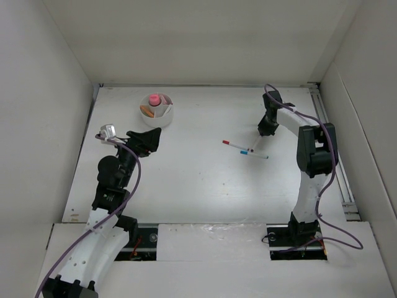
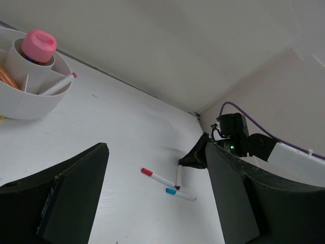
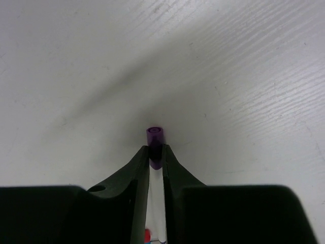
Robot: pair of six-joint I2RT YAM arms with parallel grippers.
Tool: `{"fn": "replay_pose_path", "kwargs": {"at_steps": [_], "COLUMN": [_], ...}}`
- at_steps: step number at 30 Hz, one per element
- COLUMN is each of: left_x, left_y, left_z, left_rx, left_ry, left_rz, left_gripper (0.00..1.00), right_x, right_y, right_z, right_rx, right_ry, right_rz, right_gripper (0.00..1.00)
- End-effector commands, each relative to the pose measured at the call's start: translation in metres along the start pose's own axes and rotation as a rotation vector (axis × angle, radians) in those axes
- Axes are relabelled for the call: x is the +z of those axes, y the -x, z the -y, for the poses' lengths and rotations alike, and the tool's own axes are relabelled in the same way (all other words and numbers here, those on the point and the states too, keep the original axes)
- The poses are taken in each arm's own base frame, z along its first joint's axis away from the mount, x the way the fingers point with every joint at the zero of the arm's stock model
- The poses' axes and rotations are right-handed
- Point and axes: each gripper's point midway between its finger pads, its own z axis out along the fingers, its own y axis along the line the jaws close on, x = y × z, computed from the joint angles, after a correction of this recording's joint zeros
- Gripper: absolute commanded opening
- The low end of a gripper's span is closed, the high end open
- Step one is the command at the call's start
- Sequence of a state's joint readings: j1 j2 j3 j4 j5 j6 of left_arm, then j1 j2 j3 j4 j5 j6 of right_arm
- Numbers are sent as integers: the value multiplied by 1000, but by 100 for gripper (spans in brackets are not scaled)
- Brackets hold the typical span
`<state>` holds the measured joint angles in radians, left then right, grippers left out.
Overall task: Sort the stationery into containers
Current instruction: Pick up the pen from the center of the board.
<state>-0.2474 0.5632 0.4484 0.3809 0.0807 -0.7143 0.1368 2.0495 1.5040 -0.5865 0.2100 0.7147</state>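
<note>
The bowl's white-pen section [image 1: 166,110] is to the left of my right gripper in the top view. I will raise my right gripper and move it over there to release the pen beside the other pen.
The round white divided bowl [image 1: 162,119] stands at the back left and holds a pink-topped stubby item [image 1: 154,99], an orange piece [image 1: 147,111] and one white pen [image 2: 58,85]. My left gripper [image 1: 146,139] is open and empty just in front of the bowl. Two thin white pens lie together mid-right: a red-capped one [image 1: 234,146] and a blue-capped one [image 1: 255,154]. My right gripper [image 1: 263,131] is shut on the purple-capped pen [image 3: 156,136]. Its cap end sticks out past the fingertips [image 3: 143,155], low over the table.
White walls enclose the table on the left, back and right. A rail [image 1: 329,136] runs along the right edge next to the right arm. The bowl [image 2: 30,101] also shows at the upper left of the left wrist view.
</note>
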Motion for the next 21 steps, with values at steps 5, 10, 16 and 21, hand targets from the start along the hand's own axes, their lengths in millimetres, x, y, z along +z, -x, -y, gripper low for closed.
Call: {"fn": "replay_pose_path", "kwargs": {"at_steps": [5, 10, 16, 21], "left_x": [-1, -1, 1, 1], "left_y": [5, 5, 5, 3], "left_z": [3, 3, 6, 5], "left_rx": [18, 18, 18, 18], "left_ry": [-10, -10, -24, -32], "left_rz": [21, 21, 23, 17], "left_gripper": [74, 74, 74, 74], "right_x": [-1, -6, -55, -109], "right_y": [12, 18, 58, 77], "right_z": [-1, 3, -1, -26], "right_rx": [-1, 30, 98, 116], "right_ry": [-14, -15, 21, 154], "right_rz": [19, 69, 225, 336], "right_gripper": [4, 0, 0, 0]}}
